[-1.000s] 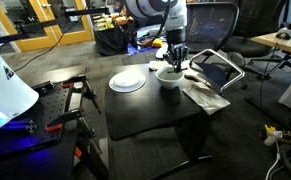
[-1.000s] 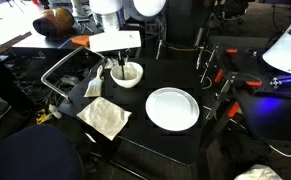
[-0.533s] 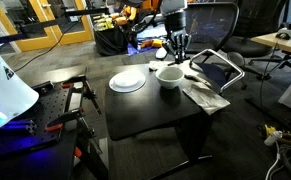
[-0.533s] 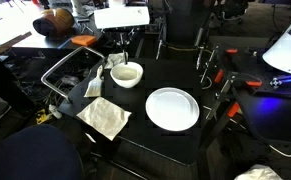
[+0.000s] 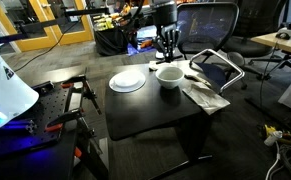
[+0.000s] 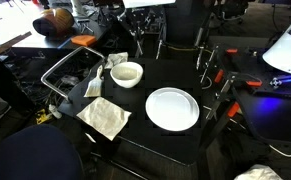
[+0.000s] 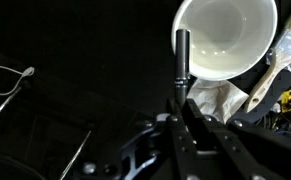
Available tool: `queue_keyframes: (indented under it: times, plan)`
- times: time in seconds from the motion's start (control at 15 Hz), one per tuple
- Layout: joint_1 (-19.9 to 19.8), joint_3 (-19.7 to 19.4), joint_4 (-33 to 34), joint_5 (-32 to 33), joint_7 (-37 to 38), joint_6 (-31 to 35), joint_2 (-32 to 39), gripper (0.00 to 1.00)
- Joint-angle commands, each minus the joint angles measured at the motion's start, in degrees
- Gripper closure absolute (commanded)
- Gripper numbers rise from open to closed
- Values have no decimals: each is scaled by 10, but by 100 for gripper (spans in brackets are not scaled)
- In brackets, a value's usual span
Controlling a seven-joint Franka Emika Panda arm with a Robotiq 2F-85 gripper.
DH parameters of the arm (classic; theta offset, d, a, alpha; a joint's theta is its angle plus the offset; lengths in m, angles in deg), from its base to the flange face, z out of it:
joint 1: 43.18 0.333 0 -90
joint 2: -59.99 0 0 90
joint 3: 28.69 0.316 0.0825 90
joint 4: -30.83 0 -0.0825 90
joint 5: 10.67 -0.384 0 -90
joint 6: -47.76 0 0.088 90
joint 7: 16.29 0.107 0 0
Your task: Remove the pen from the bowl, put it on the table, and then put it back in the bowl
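I will shift the pen in my gripper toward the plate next, then lower the pen onto the open black table beside the bowl [image 5: 169, 75].
My gripper [image 5: 165, 50] hangs above the black table [image 5: 150, 110], just behind the white bowl [image 5: 169, 75]. It is shut on the pen [image 7: 182, 52], a dark slender stick that points out from between the fingers [image 7: 184, 105]. In the wrist view the bowl [image 7: 228, 36] looks empty and lies beyond the pen's tip, and the pen is clear of it. In an exterior view the gripper [image 6: 140, 42] holds the pen as a thin line above the table's far edge, behind the bowl [image 6: 126, 73].
A flat white plate [image 5: 127, 81] lies next to the bowl and shows in both exterior views [image 6: 172, 108]. A crumpled paper napkin [image 6: 105, 117] lies at the table's corner. A curved metal rail [image 5: 218, 68] and office chairs stand beside the table. Red-handled clamps [image 5: 75, 95] sit on a side stand.
The gripper has risen out of the bowl with the pen in it and moved back towards the table's far edge. The bowl now stands uncovered.
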Motion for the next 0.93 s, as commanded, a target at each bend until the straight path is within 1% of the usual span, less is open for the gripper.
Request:
queue_keyframes:
  times: [0.0,0.27,0.53,0.73,0.87]
  plan:
    - [-36,22,-52,-45,-74,12,-27,97]
    - [-57,37,-70,-101,-142,27,-2,97]
    - [-74,57,-65,-176,-216,46,34,97]
    - [-73,57,-53,-208,-248,53,67,97]
    - [-69,51,-44,-217,-259,48,89,97]
